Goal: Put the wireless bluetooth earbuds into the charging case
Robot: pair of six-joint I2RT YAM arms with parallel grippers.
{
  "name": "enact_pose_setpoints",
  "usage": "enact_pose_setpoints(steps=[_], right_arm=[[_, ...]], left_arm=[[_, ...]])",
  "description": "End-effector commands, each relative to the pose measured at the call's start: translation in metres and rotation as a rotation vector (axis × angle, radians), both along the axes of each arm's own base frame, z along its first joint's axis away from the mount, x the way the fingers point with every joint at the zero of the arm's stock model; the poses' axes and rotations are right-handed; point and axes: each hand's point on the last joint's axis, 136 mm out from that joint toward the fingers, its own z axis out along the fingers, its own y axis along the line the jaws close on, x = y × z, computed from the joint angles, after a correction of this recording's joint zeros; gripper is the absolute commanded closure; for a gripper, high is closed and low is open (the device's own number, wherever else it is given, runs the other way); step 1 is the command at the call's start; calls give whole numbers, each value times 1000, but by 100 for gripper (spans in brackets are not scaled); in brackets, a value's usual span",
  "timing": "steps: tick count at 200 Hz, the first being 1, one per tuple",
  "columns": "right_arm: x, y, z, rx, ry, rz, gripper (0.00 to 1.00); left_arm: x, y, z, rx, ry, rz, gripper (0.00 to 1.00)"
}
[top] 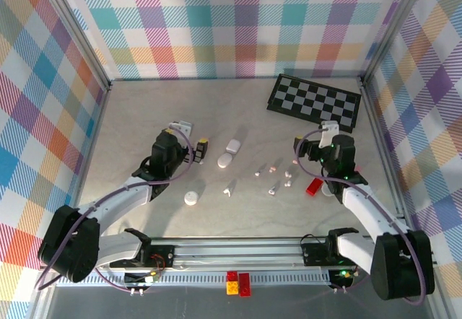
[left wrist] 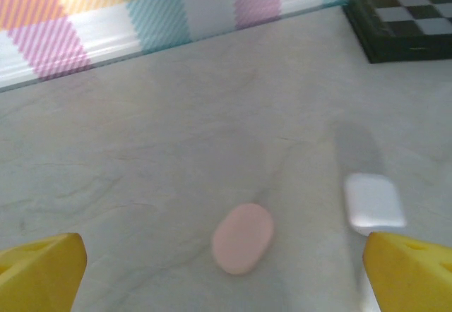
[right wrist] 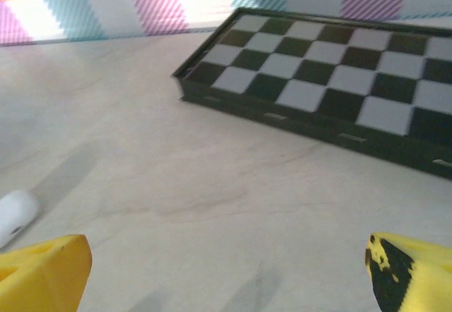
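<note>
My open left gripper turns and goes down onto the long sides of the rounded white case next, since the other white case sits close by its far end.
Several tiny earbuds lie scattered at mid-table, between the two arms. To their left lie a pale pink oval charging case and a white case; a round white case sits nearer the front. My left gripper stands open just left of the two cases. In the left wrist view the pink case lies on the table between and ahead of the yellow fingers, with the white case to its right. My right gripper is open, empty, just right of the earbuds.
A black-and-white chessboard lies at the back right, and the right wrist view shows it ahead of that gripper. A red block sits by the right arm. Red and yellow bricks rest on the front rail. Plaid walls enclose the table.
</note>
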Motion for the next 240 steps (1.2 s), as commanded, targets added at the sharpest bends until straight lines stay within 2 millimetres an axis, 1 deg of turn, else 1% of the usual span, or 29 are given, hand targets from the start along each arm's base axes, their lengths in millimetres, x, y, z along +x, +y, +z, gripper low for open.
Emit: enact_pose_setpoints(steps=[1, 19, 28, 37, 49, 78, 85, 100, 129, 137, 150, 171, 174, 183, 206, 232, 240], right_arm=[[-15, 30, 2, 75, 87, 65, 1], [-23, 50, 0, 117, 144, 98, 1], [-26, 56, -1, 154, 180, 101, 1], [-30, 61, -6, 184, 217, 104, 1], [-35, 68, -13, 203, 259, 122, 1], [-46, 78, -28, 199, 321, 167, 1], [-48, 80, -30, 198, 328, 176, 1], [-51, 81, -35, 202, 344, 183, 1], [-54, 82, -41, 203, 365, 182, 1], [-55, 82, -42, 203, 368, 182, 1], [-55, 83, -43, 202, 369, 186, 1], [-55, 87, -43, 193, 368, 202, 1], [-56, 88, -44, 191, 369, 205, 1], [-56, 89, -45, 184, 373, 208, 1], [-56, 90, -48, 177, 381, 212, 1], [-56, 93, -47, 182, 382, 212, 1], [-55, 92, -47, 187, 381, 202, 1]], left_arm=[[-14, -29, -2, 1, 101, -80, 0], [-21, -53, -11, 21, 193, -132, 0], [-19, -56, -15, 39, 228, -98, 0], [-20, -61, -20, 49, 261, -85, 0], [-24, -73, -27, 57, 305, -111, 0], [-30, -93, -48, 128, 432, -163, 0], [-35, -91, -61, 167, 497, -167, 1], [-36, -93, -75, 219, 579, -168, 5], [-34, -100, -96, 269, 683, -171, 7], [-33, -103, -100, 275, 701, -175, 8], [-31, -105, -107, 290, 726, -176, 13], [-28, -107, -117, 316, 757, -172, 15], [-28, -108, -117, 318, 759, -173, 17], [-27, -107, -122, 330, 770, -169, 21], [-25, -104, -132, 363, 779, -162, 23], [-26, -101, -142, 396, 796, -160, 32], [-26, -101, -144, 400, 797, -158, 33]])
